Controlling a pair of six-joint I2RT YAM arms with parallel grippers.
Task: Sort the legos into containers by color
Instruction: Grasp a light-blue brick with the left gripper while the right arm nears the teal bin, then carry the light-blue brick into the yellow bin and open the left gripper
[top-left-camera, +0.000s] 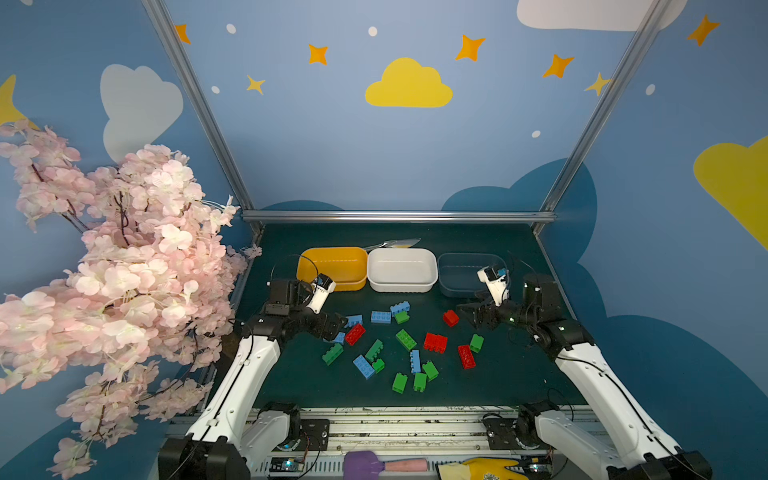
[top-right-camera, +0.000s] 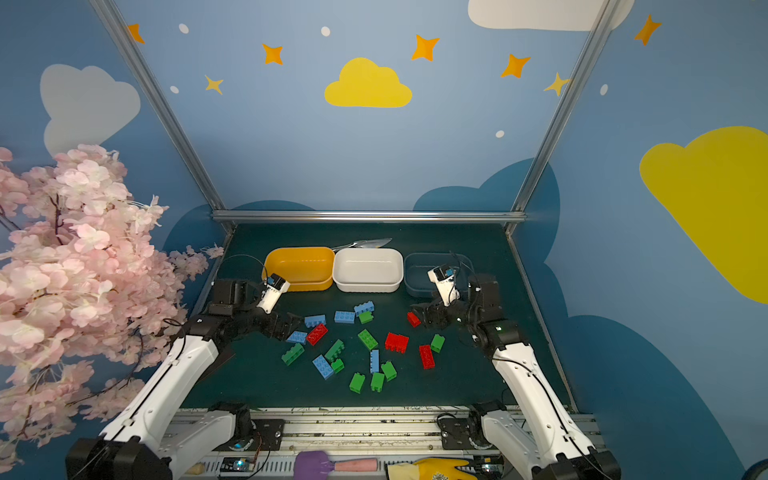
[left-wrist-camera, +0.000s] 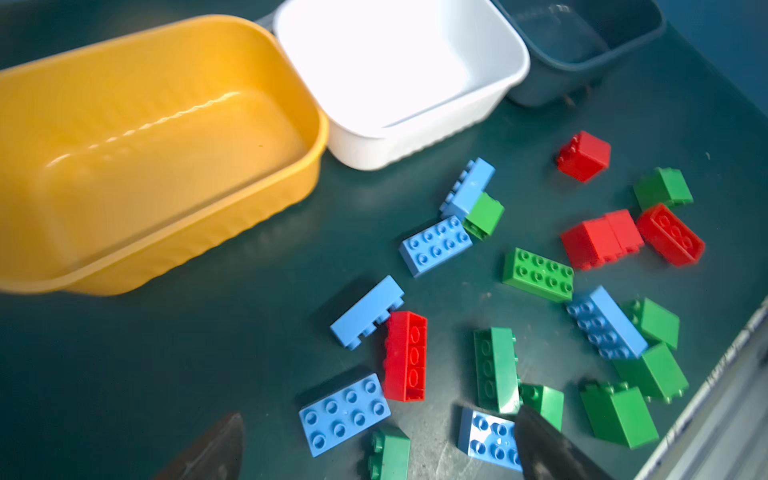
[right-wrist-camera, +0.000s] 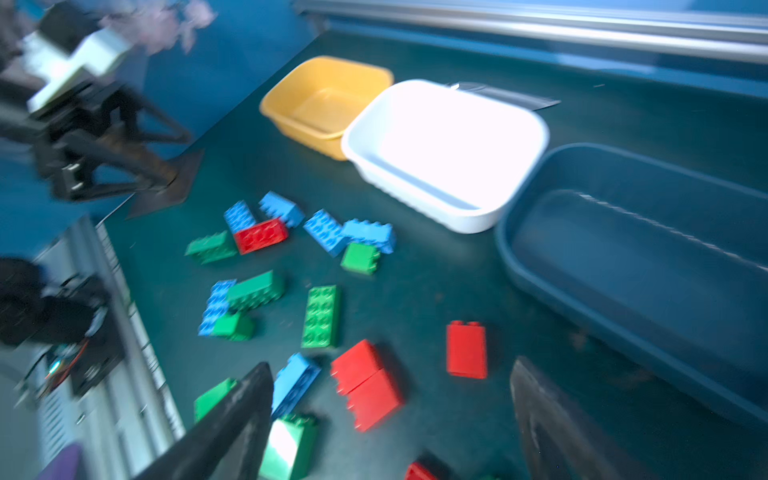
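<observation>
I should next turn my left gripper and lower it onto the blue brick tipped beside the red one, with my fingers on both sides of its narrow width, because it lies slanted to my open fingers.
Red, green and light blue legos (top-left-camera: 405, 338) lie scattered across the dark green table in both top views. Behind them stand three empty containers in a row: yellow-orange (top-left-camera: 332, 266), white (top-left-camera: 402, 270) and dark blue-grey (top-left-camera: 461, 274). My left gripper (top-left-camera: 337, 327) hovers open at the left edge of the pile; in the left wrist view a flat blue brick (left-wrist-camera: 345, 413) and a green brick (left-wrist-camera: 390, 455) lie between its fingertips (left-wrist-camera: 540, 444). My right gripper (top-left-camera: 467, 313) is open beside a lone red brick (top-left-camera: 451, 318), above a joined red pair (right-wrist-camera: 368, 384). Neither holds anything.
A pink blossom branch (top-left-camera: 104, 270) overhangs the table's left side. A metal rail (top-left-camera: 399, 216) closes the back edge, and a silvery trowel-like tool (top-left-camera: 395, 243) lies behind the white tub. A purple tool (top-left-camera: 365, 463) and a yellow glove (top-left-camera: 486, 467) rest on the front frame.
</observation>
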